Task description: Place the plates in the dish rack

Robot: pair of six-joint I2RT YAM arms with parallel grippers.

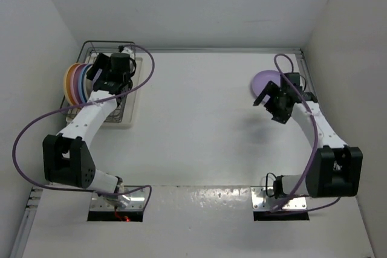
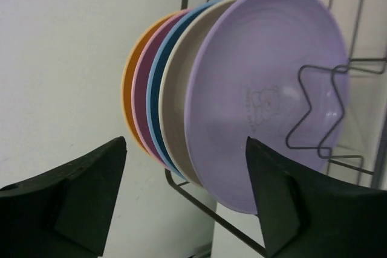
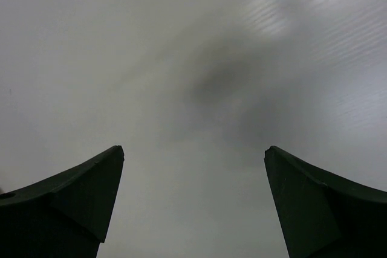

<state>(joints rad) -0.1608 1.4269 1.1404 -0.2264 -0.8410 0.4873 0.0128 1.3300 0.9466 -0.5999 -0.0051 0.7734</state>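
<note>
The right gripper goes outward and to the right in the top view next, then lowers around the lilac plate's wall-side rim. Its open fingers span bare tabletop.
Five plates stand on edge in the dish rack: orange, pink, blue, cream and lilac, the lilac one leaning against a bent prong. My left gripper is open, its fingers straddling the lower edges of these plates without gripping any. From above, the rack is at the back left with the left gripper over it. A second lilac plate lies flat at the back right. My right gripper hovers open just in front of it, empty.
White walls close in the table on the left, back and right. The rack's white tray base sits against the left wall. The left arm's purple cable loops over the rack. In the right wrist view only bare tabletop lies below the fingers.
</note>
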